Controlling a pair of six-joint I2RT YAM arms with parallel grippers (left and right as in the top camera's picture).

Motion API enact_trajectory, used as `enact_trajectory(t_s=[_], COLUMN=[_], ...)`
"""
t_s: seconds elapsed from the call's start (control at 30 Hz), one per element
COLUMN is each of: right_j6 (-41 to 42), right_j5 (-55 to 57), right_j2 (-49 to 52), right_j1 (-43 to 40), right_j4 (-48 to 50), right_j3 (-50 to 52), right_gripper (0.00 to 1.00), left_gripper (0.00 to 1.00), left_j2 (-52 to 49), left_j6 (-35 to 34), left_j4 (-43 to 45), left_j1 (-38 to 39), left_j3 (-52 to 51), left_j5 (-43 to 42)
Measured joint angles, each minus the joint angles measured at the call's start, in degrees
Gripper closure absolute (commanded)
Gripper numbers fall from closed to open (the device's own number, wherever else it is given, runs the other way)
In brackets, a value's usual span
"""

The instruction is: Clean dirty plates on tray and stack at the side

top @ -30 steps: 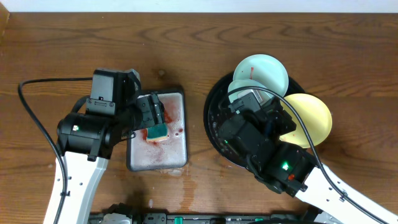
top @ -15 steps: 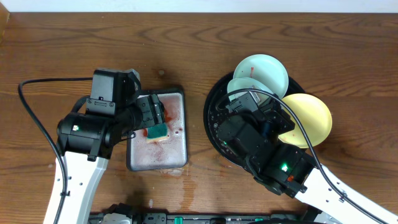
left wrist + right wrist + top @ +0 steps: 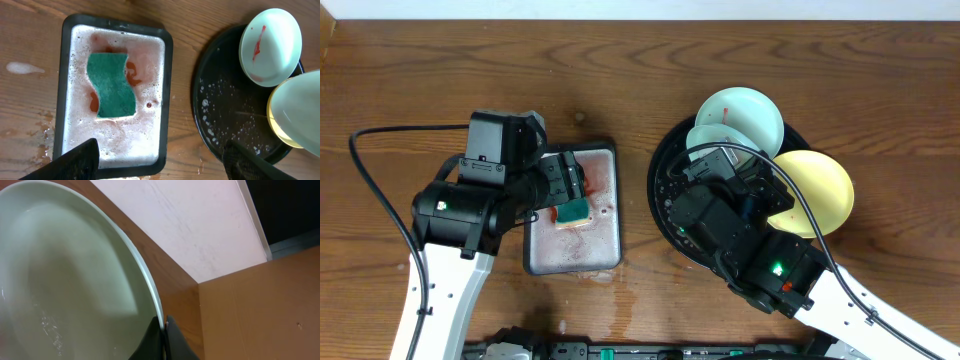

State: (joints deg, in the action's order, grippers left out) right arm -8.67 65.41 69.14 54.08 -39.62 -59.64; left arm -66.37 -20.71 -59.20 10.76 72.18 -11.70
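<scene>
The right gripper moves past the yellow plate (image 3: pixel 817 190) and down next. It then releases the pale mint plate's rim, as clear wood lies below and to its right in the overhead view.
My right gripper (image 3: pixel 162 330) is shut on the rim of a pale mint plate (image 3: pixel 70 280) and holds it tilted above the black tray (image 3: pixel 660 195). In the overhead view that plate (image 3: pixel 703 140) peeks out from under the right arm. A second mint plate (image 3: pixel 740 115) with a red smear rests on the tray's far rim. The yellow plate (image 3: pixel 817 190) lies at the tray's right edge. My left gripper (image 3: pixel 160 165) is open and empty above the front of the small grey tray (image 3: pixel 167 100). The wet black tray (image 3: pixel 225 125) and the smeared plate (image 3: pixel 270 47) show in the left wrist view.
A green sponge (image 3: pixel 112 85) lies in pinkish foamy water in the small grey tray (image 3: pixel 610 255). Drops of water lie on the wood (image 3: pixel 620 290) in front of it. A black cable (image 3: pixel 380 180) loops at the left.
The right arm has shifted slightly with the mint plate in its grip. The left arm has stayed in place.
</scene>
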Motion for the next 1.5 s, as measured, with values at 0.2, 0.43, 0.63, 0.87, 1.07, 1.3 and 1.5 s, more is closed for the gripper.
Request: enact_trajectory(t_s=[0.2,0.43,0.63,0.87,1.07,1.3,1.5], right_j6=[0.0,0.0,0.0,2.0,10.1,15.3,18.7], right_j5=[0.0,-0.5,-0.5,-7.6,-24.7,-51.0,-76.4], right_j2=[0.0,0.0,0.0,0.0,0.3,0.2,3.1], right_j1=[0.0,-0.2,-0.2,-2.1,-13.7,-43.5,-76.7], right_j4=[0.0,0.0,0.0,-0.6,-2.1,-3.0,-1.8], right_j3=[0.0,0.0,0.0,0.0,0.0,-0.4,-1.0], right_gripper=[0.99,0.99,0.99,0.99,0.99,0.99,0.99], left_gripper=[0.21,0.21,0.21,0.21,0.21,0.21,0.21], left_j2=[0.0,0.0,0.0,0.0,0.0,0.0,0.0], left_j6=[0.0,0.0,0.0,0.0,0.0,0.0,0.0], left_j4=[0.0,-0.1,-0.2,-0.2,-0.2,-0.7,-0.9], left_j1=[0.0,0.0,0.0,0.0,0.0,0.0,0.0], left_j3=[0.0,0.0,0.0,0.0,0.0,0.0,0.0], left_j5=[0.0,0.0,0.0,0.0,0.0,0.0,0.0])
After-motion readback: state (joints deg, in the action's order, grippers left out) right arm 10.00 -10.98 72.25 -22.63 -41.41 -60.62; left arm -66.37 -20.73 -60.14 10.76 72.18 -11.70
